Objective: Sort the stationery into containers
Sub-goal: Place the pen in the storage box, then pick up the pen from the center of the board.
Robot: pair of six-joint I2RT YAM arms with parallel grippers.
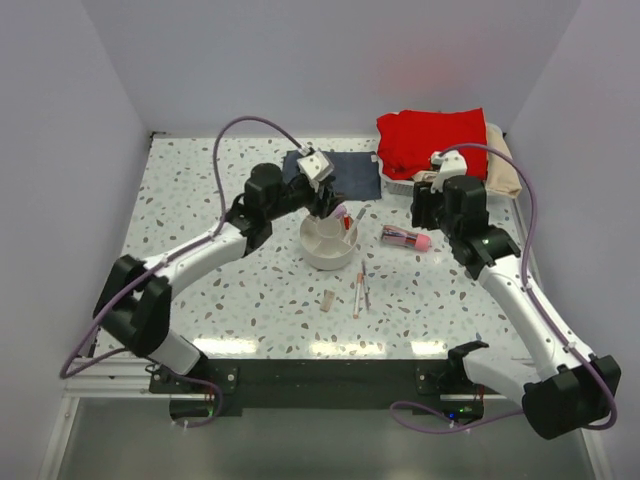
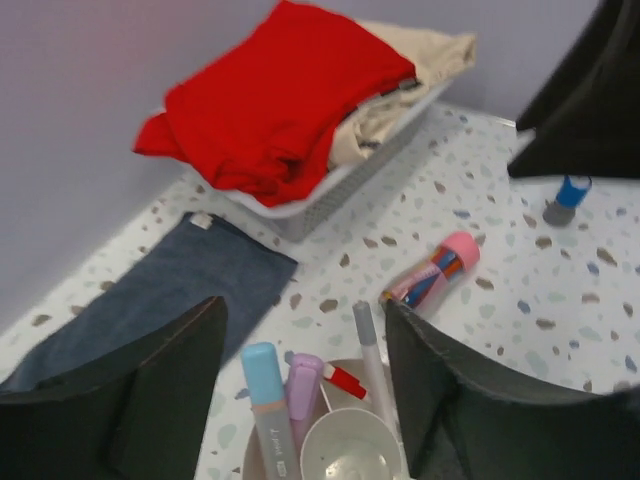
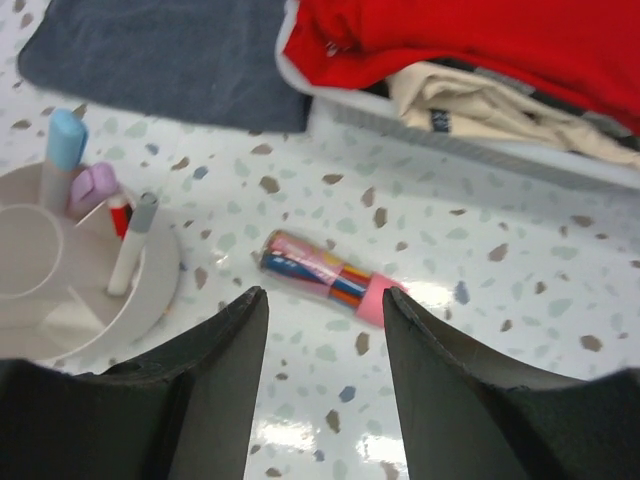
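I will next move my right gripper down, back and to the left in the top view onto the bundle-side slim pen's far end [image 1: 364, 268], because that pen is outside the bowl.
The round off-white bowl [image 1: 328, 243] stands mid-table. In it lean a blue-capped marker [image 2: 265, 385], a purple one [image 2: 303, 385], a red-capped pen [image 2: 345, 380] and a grey-capped pen [image 2: 368, 350], around the central cup [image 2: 355, 440]. My left gripper [image 1: 325, 205] hovers over the bowl's far side, open [image 2: 305, 305], gripping nothing. The pink-tipped bundle [image 1: 405, 238] lies right of the bowl. My right gripper [image 1: 425, 210] is above the bundle [image 3: 320, 270], open [image 3: 322, 293] and apart from it. Two slim pens [image 1: 358, 290] and a small beige block [image 1: 329, 299] lie in front of the bowl.
A white basket [image 1: 505, 150] with red and beige cloths sits at the back right. A folded dark-blue cloth [image 1: 345, 172] lies behind the bowl. Walls close in the table at the left, back and right.
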